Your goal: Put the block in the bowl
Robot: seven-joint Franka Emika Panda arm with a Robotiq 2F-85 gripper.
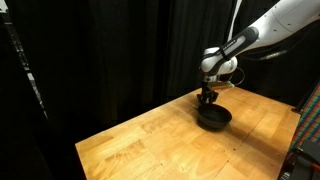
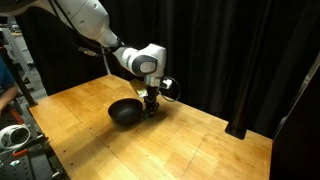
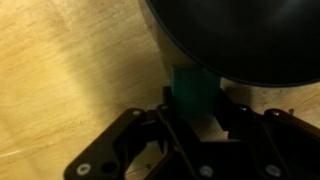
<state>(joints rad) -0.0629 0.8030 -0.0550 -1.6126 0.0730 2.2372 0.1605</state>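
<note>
My gripper rises with the green block (image 3: 190,90) above the black bowl's rim next, then shifts over the bowl's opening, since the block sits against the bowl's outer side.
A small green block (image 3: 190,90) sits on the wooden table right against the outer wall of the round black bowl (image 3: 240,40). My gripper (image 3: 192,115) is down at the table with a finger on each side of the block, pressed to its sides. In both exterior views the gripper (image 1: 206,100) (image 2: 151,106) stands upright beside the bowl (image 1: 213,118) (image 2: 125,113). The block is hidden in the first view, but its green shows at the fingertips in the second.
The wooden table (image 1: 150,140) (image 2: 200,140) is ringed by black curtains. Its edges run close on the near sides. Equipment stands off the table's edge (image 2: 15,135).
</note>
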